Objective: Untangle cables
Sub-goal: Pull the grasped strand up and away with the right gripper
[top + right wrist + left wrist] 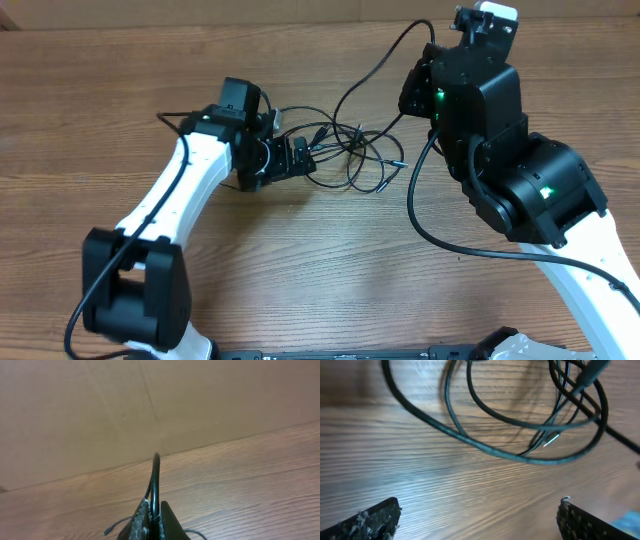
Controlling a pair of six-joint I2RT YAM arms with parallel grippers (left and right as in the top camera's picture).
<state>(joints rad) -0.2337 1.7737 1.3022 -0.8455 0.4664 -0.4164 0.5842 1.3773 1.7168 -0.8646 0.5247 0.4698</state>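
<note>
My left gripper moves to the right in the overhead view onto the tangle's nearest cable loop [324, 152] [535, 460] next, as only bare wood lies between its open fingers.
Thin black cables [345, 150] lie in tangled loops on the wooden table at centre, with small plugs at their ends. In the left wrist view the loops [520, 435] cross ahead of the fingers. My left gripper [296, 158] is open and empty at the left edge of the tangle; its fingers [477, 517] stand wide apart over bare wood. My right gripper [418, 88] is shut on one cable [155, 480], held up from the table at the right of the tangle. That cable [375, 70] arcs from the gripper down into the pile.
A brown wall [150, 405] rises behind the table's far edge. A thicker black robot wire [430, 230] hangs from the right arm over the table at right. Bare wood [330, 280] lies in front of the tangle.
</note>
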